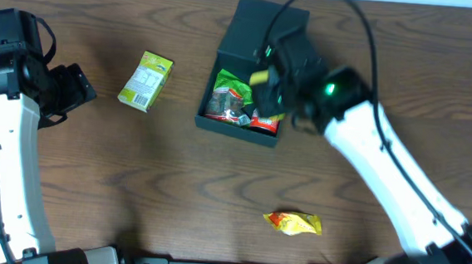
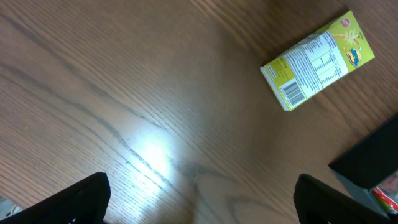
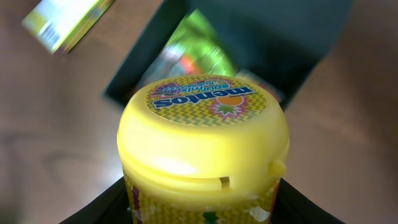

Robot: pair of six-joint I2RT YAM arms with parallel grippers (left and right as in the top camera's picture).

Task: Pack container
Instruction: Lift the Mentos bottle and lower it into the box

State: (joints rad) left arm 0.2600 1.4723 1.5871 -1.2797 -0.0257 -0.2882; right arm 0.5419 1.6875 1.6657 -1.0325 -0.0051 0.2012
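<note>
My right gripper carries the Mentos tub (image 3: 204, 146) outward next, then will lower it into the empty gap (image 3: 258, 53) beside the green packet and let go of it.
The dark teal container (image 1: 206, 113) sits open at the back middle, its flap lid (image 1: 264, 22) laid back. Green and red snack packets (image 1: 236, 103) lie inside. My right gripper (image 1: 266, 82) is shut on a yellow Mentos tub (image 3: 204, 146) and holds it above the container (image 3: 143, 59). The tub shows as a yellow patch in the overhead view (image 1: 265, 76). My left gripper (image 2: 199, 202) is open and empty over bare wood at the left (image 1: 76, 92). A yellow-green carton (image 1: 145, 81) lies left of the container and shows in the left wrist view (image 2: 318, 59).
A yellow and red snack packet (image 1: 294, 223) lies on the table near the front, right of the middle. The right arm reaches from the front right corner across to the container. The container's corner (image 2: 370, 155) shows at the right of the left wrist view.
</note>
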